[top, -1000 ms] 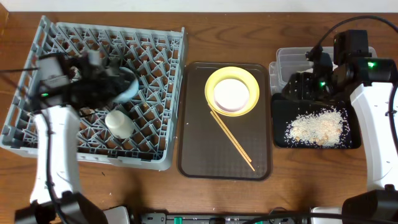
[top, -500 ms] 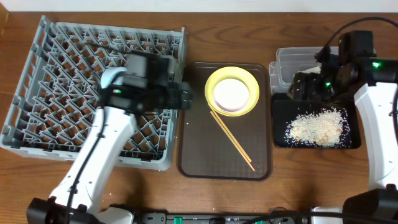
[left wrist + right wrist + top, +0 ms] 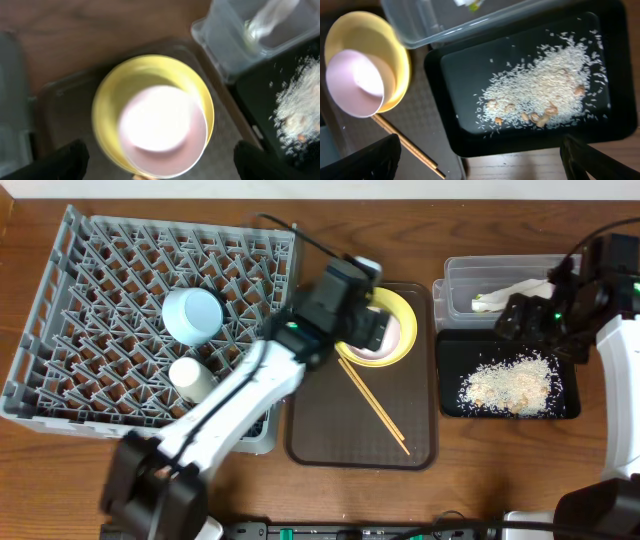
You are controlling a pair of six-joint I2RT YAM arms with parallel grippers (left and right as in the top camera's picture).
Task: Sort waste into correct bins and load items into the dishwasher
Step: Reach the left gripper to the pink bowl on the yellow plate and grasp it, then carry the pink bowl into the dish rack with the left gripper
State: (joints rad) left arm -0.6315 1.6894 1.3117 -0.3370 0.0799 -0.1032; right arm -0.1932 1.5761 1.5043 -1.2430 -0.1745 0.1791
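Note:
My left gripper lowers toward the black tray, to the pink bowl's rim on that side (image 3: 398,337) (image 3: 205,131) next, since the bowl's rim stands above the yellow plate.
The yellow plate (image 3: 398,308) lies on the brown tray with the pink bowl (image 3: 385,340) in it. My left gripper (image 3: 372,330) hovers open just above them; in the left wrist view its fingers (image 3: 65,161) flank the plate (image 3: 107,105) and bowl (image 3: 162,125). The light blue bowl (image 3: 192,315) and small white cup (image 3: 190,378) sit in the grey dish rack (image 3: 90,255). My right gripper (image 3: 530,322) hangs open and empty over the black tray (image 3: 450,395) of rice scraps (image 3: 508,385). A white napkin (image 3: 512,290) and a green wrapper (image 3: 481,303) lie in the clear tub (image 3: 460,272).
Two wooden chopsticks (image 3: 375,405) lie diagonally on the brown serving tray (image 3: 320,420), below the plate. The clear tub sits behind the black tray at the right. A black strip with cables runs along the table's front edge.
My left arm swung right from the rack to above the yellow plate, leaving the blue bowl in the rack. The right gripper opened wider and drifted slightly right.

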